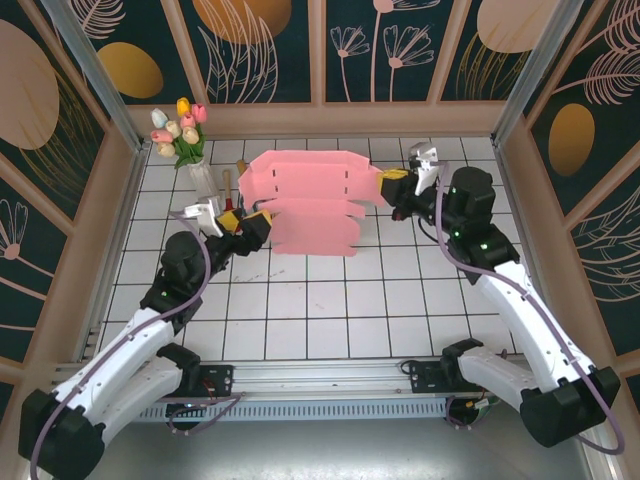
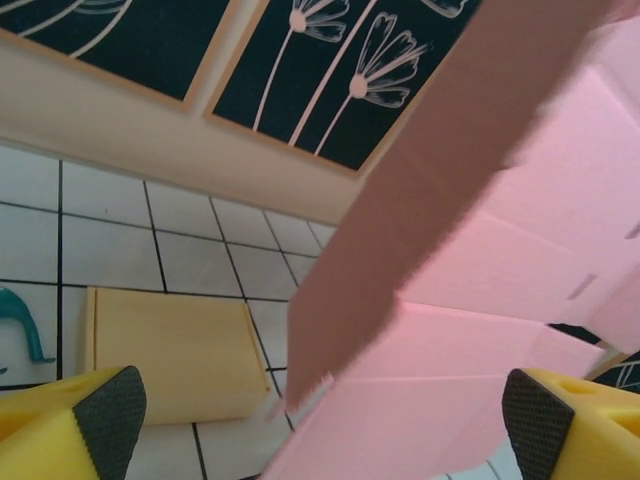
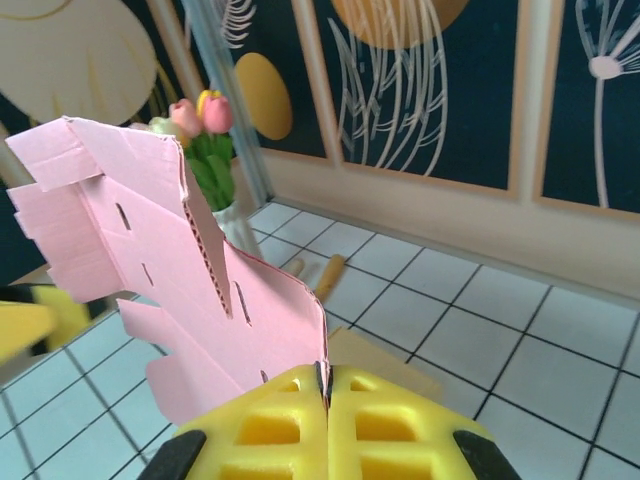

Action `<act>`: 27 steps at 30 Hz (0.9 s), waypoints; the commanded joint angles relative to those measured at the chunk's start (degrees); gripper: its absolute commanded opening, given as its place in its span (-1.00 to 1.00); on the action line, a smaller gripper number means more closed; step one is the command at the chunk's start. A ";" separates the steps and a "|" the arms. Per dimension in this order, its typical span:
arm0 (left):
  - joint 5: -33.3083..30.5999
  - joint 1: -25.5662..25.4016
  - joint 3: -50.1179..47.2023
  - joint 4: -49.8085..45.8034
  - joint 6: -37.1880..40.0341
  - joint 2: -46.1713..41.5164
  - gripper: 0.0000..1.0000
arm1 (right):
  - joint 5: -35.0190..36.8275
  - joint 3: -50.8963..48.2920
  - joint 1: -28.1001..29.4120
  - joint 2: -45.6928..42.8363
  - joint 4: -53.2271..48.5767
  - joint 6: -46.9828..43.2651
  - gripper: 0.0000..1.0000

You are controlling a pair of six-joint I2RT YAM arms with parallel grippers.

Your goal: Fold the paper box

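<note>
The near edge of the pink sheet hangs between my left gripper's open fingers, so I will move that gripper in toward it and close on it.
The pink paper box (image 1: 315, 195) is a flat die-cut sheet, partly creased, held up off the tiled table at the back centre. My right gripper (image 1: 393, 186) is shut on its right edge; in the right wrist view the yellow fingers (image 3: 260, 425) pinch the pink cardboard (image 3: 190, 270) between them. My left gripper (image 1: 256, 226) stands open at the sheet's lower left edge. In the left wrist view its two black-tipped fingers (image 2: 108, 408) are spread wide, with the pink sheet (image 2: 470, 270) hanging in the span between them and touching neither.
A vase of tulips (image 1: 183, 133) stands at the back left, with wooden-handled tools (image 1: 228, 186) beside it. A tan wooden board (image 2: 170, 350) lies on the tiles under the box, next to a teal object (image 2: 22, 322). Wooden walls enclose the table.
</note>
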 commanded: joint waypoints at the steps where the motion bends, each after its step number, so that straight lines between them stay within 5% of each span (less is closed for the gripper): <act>1: 0.88 -0.28 2.69 3.94 3.62 1.78 0.82 | -5.43 -0.56 0.22 -2.95 2.14 0.46 -1.00; 14: 8.93 -0.31 1.76 10.08 6.09 2.20 0.59 | -10.40 -0.65 0.19 -3.80 -7.15 -5.12 -1.00; 22: 12.97 -0.66 -0.01 12.51 6.78 2.63 -0.78 | -5.90 -1.18 0.16 -4.56 -7.34 -5.76 -0.99; 23: 13.22 -0.66 -0.42 13.00 7.08 2.59 -0.93 | -5.19 -1.42 0.22 -4.91 -6.82 -6.64 -0.86; 27: 13.82 -0.83 -0.72 13.50 7.62 3.33 -1.00 | -1.39 -0.98 0.21 -6.01 -4.29 -12.57 -0.42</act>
